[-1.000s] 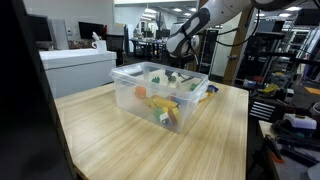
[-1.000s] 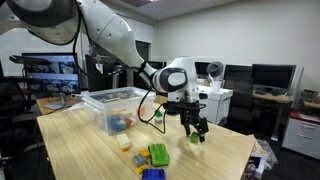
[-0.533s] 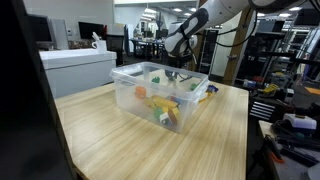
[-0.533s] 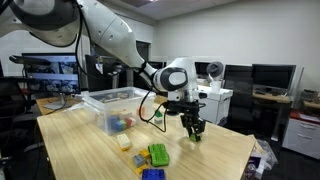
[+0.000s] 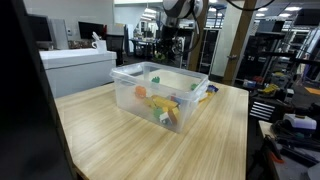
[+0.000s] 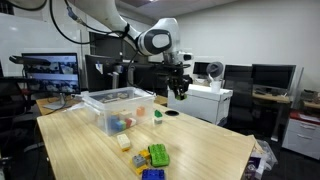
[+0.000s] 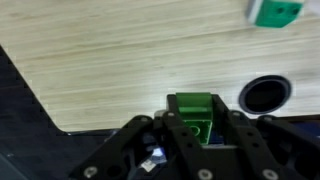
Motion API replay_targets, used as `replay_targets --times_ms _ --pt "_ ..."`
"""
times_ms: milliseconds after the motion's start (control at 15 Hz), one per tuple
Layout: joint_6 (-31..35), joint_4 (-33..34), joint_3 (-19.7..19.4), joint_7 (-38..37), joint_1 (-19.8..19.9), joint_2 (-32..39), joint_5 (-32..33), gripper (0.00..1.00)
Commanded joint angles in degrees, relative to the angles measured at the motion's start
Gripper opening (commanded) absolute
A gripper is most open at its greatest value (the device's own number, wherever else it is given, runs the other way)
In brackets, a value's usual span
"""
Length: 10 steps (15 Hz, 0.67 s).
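Note:
My gripper should move the green block away from the black hole and over the clear plastic bin's open top [image 5: 162,77]. It should then let go of the block, because coloured pieces lie inside the bin.
My gripper [image 7: 190,125] is shut on a green block [image 7: 190,108], which sits between the two black fingers in the wrist view. In an exterior view the gripper [image 6: 180,90] hangs well above the wooden table [image 6: 200,150], beyond the clear plastic bin [image 6: 115,100]. From the opposite side the gripper [image 5: 167,45] shows high behind the bin [image 5: 160,90], and the held block can just be made out there. Another small green block [image 7: 277,12] lies on the table below, also visible as a green block [image 6: 157,115] near the bin.
A black round hole [image 7: 265,95] is set in the table near its edge. A green block [image 6: 158,155], a yellow block [image 6: 125,142] and a blue block [image 6: 150,174] lie at the table's near end. The bin holds several coloured pieces [image 5: 160,105].
The gripper closed on the green block at table height, then rose high above the table with it and shifted toward the bin.

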<state>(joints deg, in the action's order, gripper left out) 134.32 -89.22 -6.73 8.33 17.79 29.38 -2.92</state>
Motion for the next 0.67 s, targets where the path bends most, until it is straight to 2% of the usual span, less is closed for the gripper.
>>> replay_targets --times_ms 0,267,467,533,600 --pt "-1.6 -12.5 3.9 7.3 -0.4 -10.8 -3.3 0.13" --pt "-6.2 -24.8 7.1 15.5 -3.0 -22.2 -8.5 0.13" --pt "-9.2 -32.8 6.5 17.6 -6.7 -29.6 -9.6 0.13" --pt "-10.3 -33.8 6.0 17.4 -7.6 -30.7 -8.8 0.6" --pt "-10.8 -35.0 5.4 16.7 -8.6 -32.0 -8.5 0.62"
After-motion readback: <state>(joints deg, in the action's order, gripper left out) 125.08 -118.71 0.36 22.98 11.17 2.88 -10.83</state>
